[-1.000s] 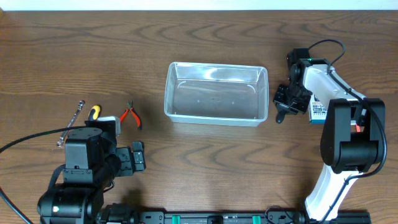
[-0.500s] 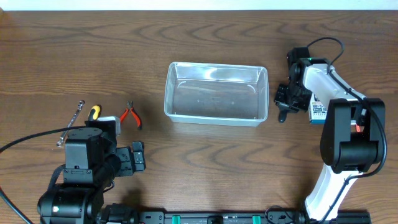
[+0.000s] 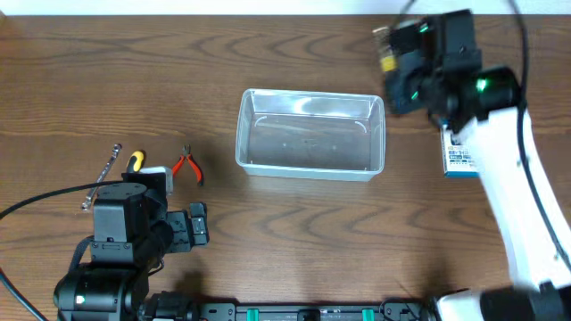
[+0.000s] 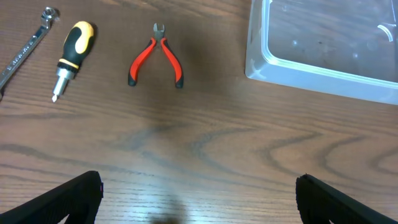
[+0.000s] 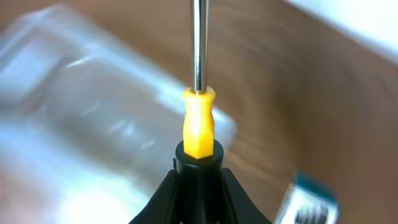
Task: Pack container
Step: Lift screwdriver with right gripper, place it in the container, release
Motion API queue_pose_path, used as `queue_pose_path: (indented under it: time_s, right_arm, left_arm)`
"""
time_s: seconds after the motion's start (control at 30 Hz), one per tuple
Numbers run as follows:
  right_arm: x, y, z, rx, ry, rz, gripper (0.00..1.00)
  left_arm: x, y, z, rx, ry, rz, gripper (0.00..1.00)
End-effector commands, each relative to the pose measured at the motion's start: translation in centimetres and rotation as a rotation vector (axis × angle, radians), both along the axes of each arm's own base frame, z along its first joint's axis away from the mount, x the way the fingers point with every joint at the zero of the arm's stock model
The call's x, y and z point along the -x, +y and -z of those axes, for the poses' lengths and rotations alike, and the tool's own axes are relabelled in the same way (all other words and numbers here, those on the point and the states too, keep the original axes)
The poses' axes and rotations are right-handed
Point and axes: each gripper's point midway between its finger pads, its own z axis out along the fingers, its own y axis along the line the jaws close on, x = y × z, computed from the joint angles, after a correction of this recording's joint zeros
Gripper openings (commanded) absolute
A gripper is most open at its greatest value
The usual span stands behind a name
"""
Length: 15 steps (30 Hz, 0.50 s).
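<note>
I need to swing my right gripper back over the empty container and lower the long screwdriver inside, turned along the container's near side (image 3: 310,159).
The clear plastic container (image 3: 308,172) stands empty at the table's middle; it also shows in the left wrist view (image 4: 323,81) and, blurred, in the right wrist view (image 5: 81,124). My right gripper (image 3: 409,62) is raised above the container's far right corner, shut on a long screwdriver (image 5: 198,118) with a yellow-and-black handle and a steel shaft. My left gripper (image 4: 199,211) is open and empty, raised at the front left (image 3: 192,225). Red pliers (image 4: 156,59), a stubby yellow-and-black screwdriver (image 4: 71,56) and a wrench (image 4: 25,46) lie on the table left of the container.
A small blue-and-white box (image 3: 458,156) lies right of the container, under my right arm; it also shows in the right wrist view (image 5: 308,199). A black cable (image 3: 45,201) runs across the table at the far left. The same hand tools show from overhead: pliers (image 3: 187,166), wrench (image 3: 103,174).
My right arm has lifted off the table beside the container's right end and risen toward the far right corner, carrying the long screwdriver. The left arm has not moved.
</note>
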Motion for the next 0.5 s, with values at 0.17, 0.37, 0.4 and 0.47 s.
queue_pose_path:
  time_s: [0.17,0.37,0.4,0.47]
  right_arm:
    - [5.5,8.7,7.1,0.244,0.026,-0.784,0.01]
    - [4.3,9.2,14.3,0.275,0.178,-0.801,0.01]
    - [4.2,9.2,15.4,0.279,0.204,-0.801,0.01]
    - [4.0,9.0,17.7,0.289,0.261,-0.8,0.01]
  left_arm:
    - [-0.2,0.1,-0.6,-0.009,-0.013,0.001,0.98]
    - [-0.2,0.1,-0.6,-0.009,-0.013,0.001,0.98]
    - [-0.2,0.1,-0.6,-0.009,-0.013,0.001,0.98]
    - [-0.2,0.1,-0.6,-0.009,-0.013,0.001,0.98]
